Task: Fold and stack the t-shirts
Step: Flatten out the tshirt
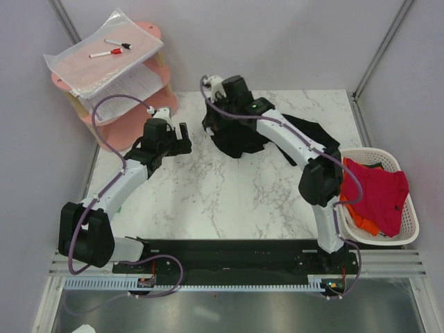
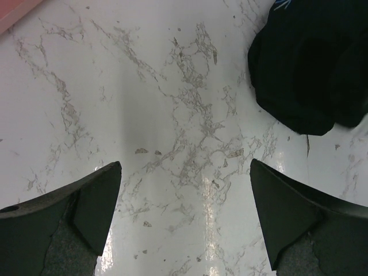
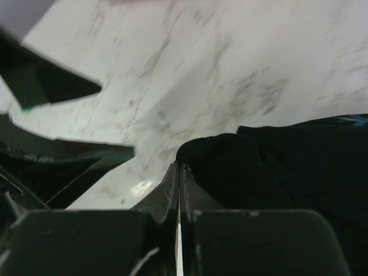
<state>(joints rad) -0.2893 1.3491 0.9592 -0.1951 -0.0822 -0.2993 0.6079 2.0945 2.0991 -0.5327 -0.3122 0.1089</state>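
The black t-shirt's bunched end lies to the right of my left gripper in the top view, past bare table, so next I move across and down onto it.
The black t-shirt (image 1: pixel 239 142) lies bunched at the back middle of the marble table, trailing right toward the basket. My right gripper (image 1: pixel 216 128) sits at its left end. In the right wrist view its fingers (image 3: pixel 179 167) are pressed together, with the black cloth (image 3: pixel 276 167) gathered at the tips. My left gripper (image 1: pixel 182 135) is open and empty over bare table (image 2: pixel 185 172), just left of the shirt (image 2: pixel 310 69). The red t-shirt (image 1: pixel 378 191) and the orange t-shirt (image 1: pixel 361 222) lie in the basket.
The white slatted basket (image 1: pixel 409 236) stands at the table's right edge. A pink shelf unit (image 1: pixel 132 132) with papers and markers (image 1: pixel 104 52) stands at the back left. Grey walls close in both sides.
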